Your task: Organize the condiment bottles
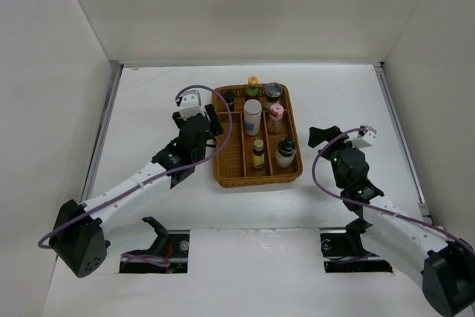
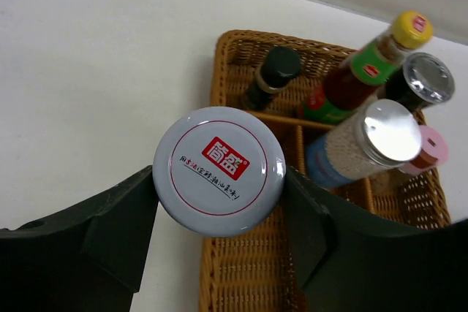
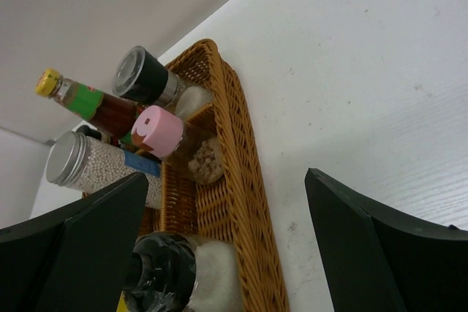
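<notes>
My left gripper moves down toward the silver-lidded white jar next and releases the held jar in the tray compartment's far end (image 1: 232, 125) (image 2: 284, 141) beside it, since that spot is empty.
My left gripper (image 2: 219, 206) is shut on a jar with a pale grey lid bearing a red label (image 2: 218, 171), at the left rim of the brown wicker tray (image 2: 219, 268). In the top view that gripper (image 1: 202, 122) covers the jar. Several condiment bottles stand in the tray: a dark-capped one (image 2: 272, 77), a yellow-capped green-labelled one (image 1: 253, 85), a grey-lidded dark jar (image 1: 274, 92), a silver-lidded white jar (image 1: 252, 116), a pink-capped one (image 3: 162, 135), a small amber one (image 1: 258, 154) and a black-capped white jar (image 3: 170, 277). My right gripper (image 1: 319, 137) is open just right of the tray, nothing between its fingers.
The tray (image 1: 295, 174) has wicker dividers. White walls enclose the table on three sides. Both arm bases sit at the near edge, with a purple cable looping over each arm.
</notes>
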`<state>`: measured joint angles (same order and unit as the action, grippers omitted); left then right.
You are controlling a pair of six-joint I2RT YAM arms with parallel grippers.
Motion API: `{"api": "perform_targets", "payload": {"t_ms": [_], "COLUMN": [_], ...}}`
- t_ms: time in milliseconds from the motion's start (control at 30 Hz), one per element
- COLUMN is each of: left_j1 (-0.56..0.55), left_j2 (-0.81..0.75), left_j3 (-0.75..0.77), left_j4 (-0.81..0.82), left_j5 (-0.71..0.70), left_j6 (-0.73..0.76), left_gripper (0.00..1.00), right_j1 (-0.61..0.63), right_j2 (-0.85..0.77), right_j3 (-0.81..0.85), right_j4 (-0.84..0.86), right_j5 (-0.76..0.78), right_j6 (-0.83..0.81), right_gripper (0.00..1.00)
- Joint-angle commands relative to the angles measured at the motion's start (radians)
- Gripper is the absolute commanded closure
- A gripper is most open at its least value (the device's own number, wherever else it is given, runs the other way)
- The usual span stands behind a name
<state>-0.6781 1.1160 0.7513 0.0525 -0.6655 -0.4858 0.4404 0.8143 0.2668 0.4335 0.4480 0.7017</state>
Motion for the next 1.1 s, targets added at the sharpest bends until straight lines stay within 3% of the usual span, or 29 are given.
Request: {"api": "perform_targets", "payload": {"t_ms": [0,233,567,700,767,933,1067], "left_j1": [-0.021,-0.018,0.002,0.012,0.009,-0.001,-0.01], "left_j2": [0.047,0.26,0.464,0.519,0.53,0.481,0.389], "left_j3": [0.08,0.137,0.157,0.128,0.123,0.092,0.054], "left_j4": [0.127,0.288,0.369,0.46,0.474,0.477,0.463], "left_j5": [0.029,0.119,0.141,0.126,0.121,0.075,0.064], "left_j6": [0.018,0.021,0.036,0.039,0.039,0.044,0.049], "left_gripper": [0.72,0.73,0.71,0.62,0.51,0.0,0.0], "right_j1": [0.014,0.028,0.036,0.037,0.037,0.037,0.04], "right_j2": [-0.006,0.006,0.023,0.02,0.019,0.014,-0.003], "right_j3": [0.049,0.055,0.057,0.054,0.052,0.052,0.049], "right_j4": [0.059,0.062,0.071,0.074,0.076,0.076,0.076], "right_j5": [0.008,0.009,0.004,0.015,0.015,0.026,0.031], "right_j6": [-0.018,-0.027,-0.03,-0.033,-0.033,-0.038,-0.044], "right_gripper": [0.05,0.04,0.04,0.04,0.04,0.04,0.04]}}
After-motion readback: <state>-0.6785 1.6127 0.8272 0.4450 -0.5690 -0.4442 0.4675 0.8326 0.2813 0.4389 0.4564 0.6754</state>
